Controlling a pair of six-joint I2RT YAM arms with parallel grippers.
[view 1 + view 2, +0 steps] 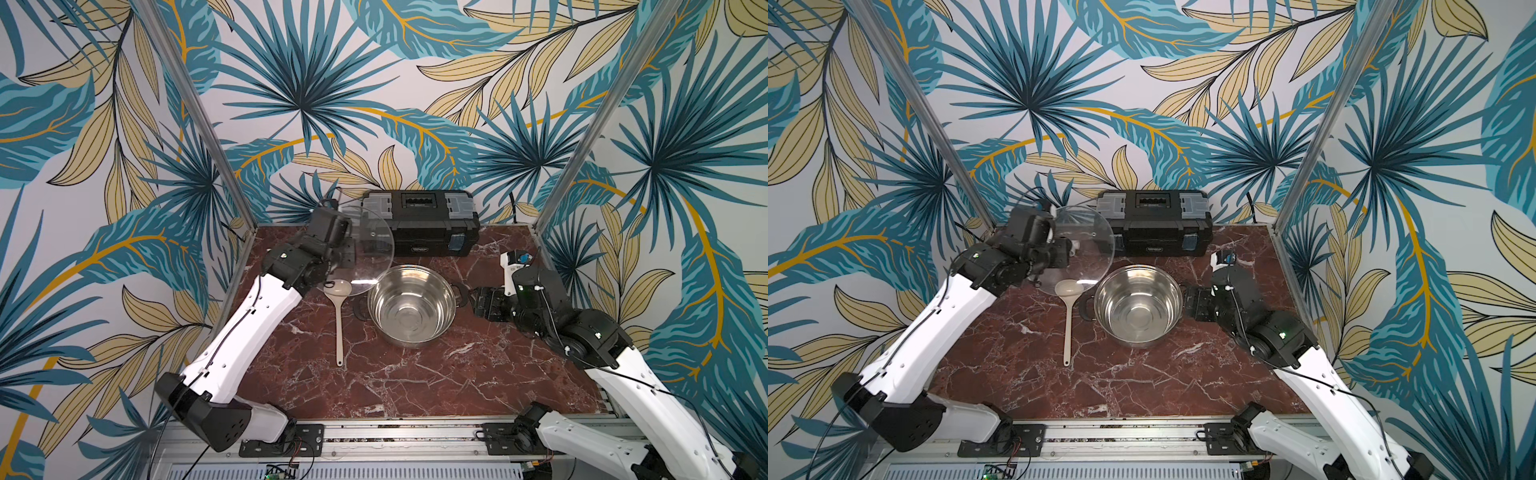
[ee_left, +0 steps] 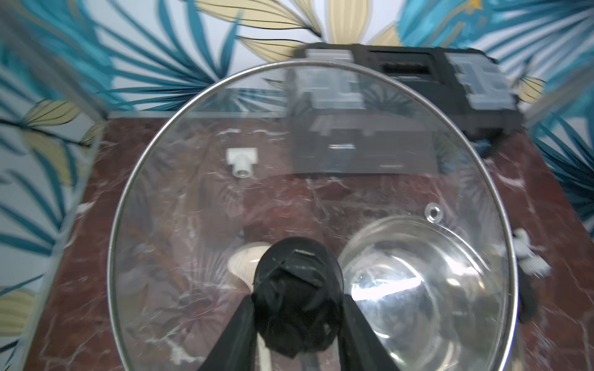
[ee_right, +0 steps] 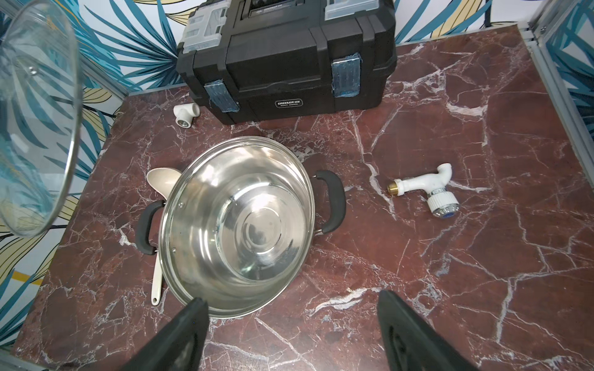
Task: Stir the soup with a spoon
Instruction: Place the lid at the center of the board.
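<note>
The marble past the spoon is bare below my left gripper and clear for the lid, so my left gripper should swing away from the pot [image 1: 411, 305] and lower to release the knob.
The cream spoon [image 1: 339, 328] [image 1: 1068, 328] lies flat on the marble table, just left of the steel pot [image 1: 411, 305] [image 1: 1138, 305] [image 3: 238, 221], its bowl [image 3: 160, 181] towards the back. No soup is in view; the pot's inside shows bare steel. My left gripper [image 2: 297, 302] [image 1: 345, 251] is shut on the black knob of a glass lid [image 1: 374, 245] [image 2: 289, 160] [image 3: 35, 122], holding it tilted in the air above the spoon's bowl. My right gripper [image 3: 292, 298] [image 1: 484, 301] stands open and empty, just right of the pot's right handle [image 3: 334, 202].
A black toolbox [image 1: 419, 222] [image 3: 289, 64] stands against the back wall. A white T pipe fitting [image 3: 186, 114] lies left of it. A white tap with a brass thread [image 3: 427, 189] lies right of the pot. Metal frame posts [image 1: 195, 124] rise at the back corners.
</note>
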